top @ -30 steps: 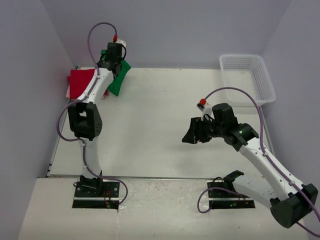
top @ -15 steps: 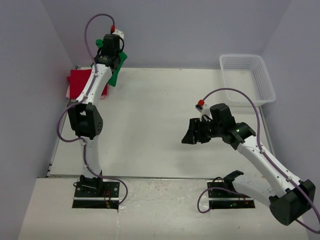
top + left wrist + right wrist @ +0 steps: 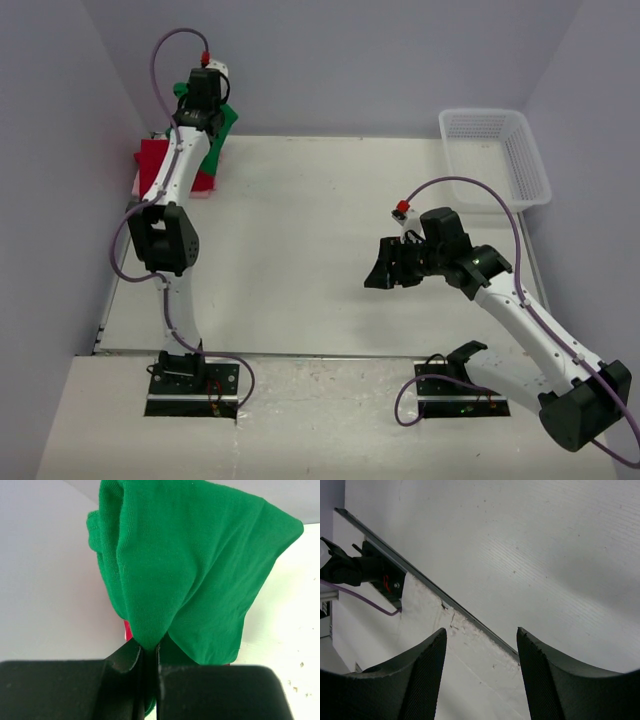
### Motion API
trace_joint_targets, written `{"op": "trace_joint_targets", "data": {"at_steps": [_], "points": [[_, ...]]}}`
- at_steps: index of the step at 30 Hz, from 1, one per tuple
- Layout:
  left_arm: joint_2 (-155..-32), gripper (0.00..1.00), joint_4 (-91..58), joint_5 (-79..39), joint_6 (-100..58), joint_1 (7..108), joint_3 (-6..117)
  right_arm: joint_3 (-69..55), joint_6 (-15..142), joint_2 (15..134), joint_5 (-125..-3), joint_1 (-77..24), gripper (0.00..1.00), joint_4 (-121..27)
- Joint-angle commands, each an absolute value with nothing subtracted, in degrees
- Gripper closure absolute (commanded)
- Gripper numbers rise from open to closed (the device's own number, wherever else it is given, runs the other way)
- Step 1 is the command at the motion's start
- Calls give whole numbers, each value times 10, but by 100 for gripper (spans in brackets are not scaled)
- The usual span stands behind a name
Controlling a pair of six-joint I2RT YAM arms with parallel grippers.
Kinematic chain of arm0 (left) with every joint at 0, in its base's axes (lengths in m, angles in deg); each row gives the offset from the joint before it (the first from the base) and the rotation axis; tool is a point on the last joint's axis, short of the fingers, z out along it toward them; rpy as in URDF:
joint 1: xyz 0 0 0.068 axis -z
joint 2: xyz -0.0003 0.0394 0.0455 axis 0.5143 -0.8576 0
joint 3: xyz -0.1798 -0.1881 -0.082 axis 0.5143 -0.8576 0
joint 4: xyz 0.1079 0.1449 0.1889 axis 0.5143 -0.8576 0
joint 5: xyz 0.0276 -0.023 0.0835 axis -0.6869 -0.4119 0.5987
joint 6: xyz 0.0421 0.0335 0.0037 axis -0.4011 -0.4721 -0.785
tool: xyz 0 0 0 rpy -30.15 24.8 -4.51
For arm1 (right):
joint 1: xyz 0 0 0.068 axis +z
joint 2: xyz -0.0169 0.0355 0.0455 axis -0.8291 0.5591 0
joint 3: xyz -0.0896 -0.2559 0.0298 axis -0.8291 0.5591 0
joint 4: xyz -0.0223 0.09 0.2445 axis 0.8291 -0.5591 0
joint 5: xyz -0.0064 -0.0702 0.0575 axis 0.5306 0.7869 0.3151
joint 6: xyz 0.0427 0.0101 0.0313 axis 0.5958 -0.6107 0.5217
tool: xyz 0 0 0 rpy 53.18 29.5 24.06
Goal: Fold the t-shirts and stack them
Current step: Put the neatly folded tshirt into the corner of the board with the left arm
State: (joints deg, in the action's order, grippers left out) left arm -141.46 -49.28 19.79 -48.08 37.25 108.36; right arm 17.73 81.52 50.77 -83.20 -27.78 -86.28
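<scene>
My left gripper shifts toward the nearby side wall next, then lowers onto the red t-shirt, since the green t-shirt [image 3: 220,132] hangs past the red t-shirt's edge.
My left gripper [image 3: 205,112] is shut on the folded bright green t-shirt [image 3: 220,132] and holds it in the air at the far left corner, above the stack. In the left wrist view the green t-shirt [image 3: 190,575] hangs bunched from my closed jaws and my left gripper [image 3: 149,652] pinches its fold. The red t-shirt [image 3: 155,165] lies folded on the table below, on top of the pale pink t-shirt [image 3: 136,186], of which only an edge shows. A sliver of red [image 3: 128,630] shows behind the green cloth. My right gripper [image 3: 378,272] is open and empty over the table's right half.
A white mesh basket [image 3: 497,152] stands at the far right corner. The purple side walls stand close to the left and right. In the right wrist view the table's near edge [image 3: 445,600] and a purple cable [image 3: 365,600] show.
My left gripper has lifted the green t-shirt and carried it up and to the left, over the red t-shirt. The right arm has hardly moved.
</scene>
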Motion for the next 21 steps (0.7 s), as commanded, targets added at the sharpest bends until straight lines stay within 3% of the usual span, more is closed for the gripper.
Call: {"op": "trace_joint_targets", "data": {"at_steps": [1,21], "points": [[-1429,100,-470,183,-474,356,1084,158,819,496,-826,-275,41,-874],[-1536,100,-404,190,-484,282,1079,172,835,527,-824,-275,40,-882]]}}
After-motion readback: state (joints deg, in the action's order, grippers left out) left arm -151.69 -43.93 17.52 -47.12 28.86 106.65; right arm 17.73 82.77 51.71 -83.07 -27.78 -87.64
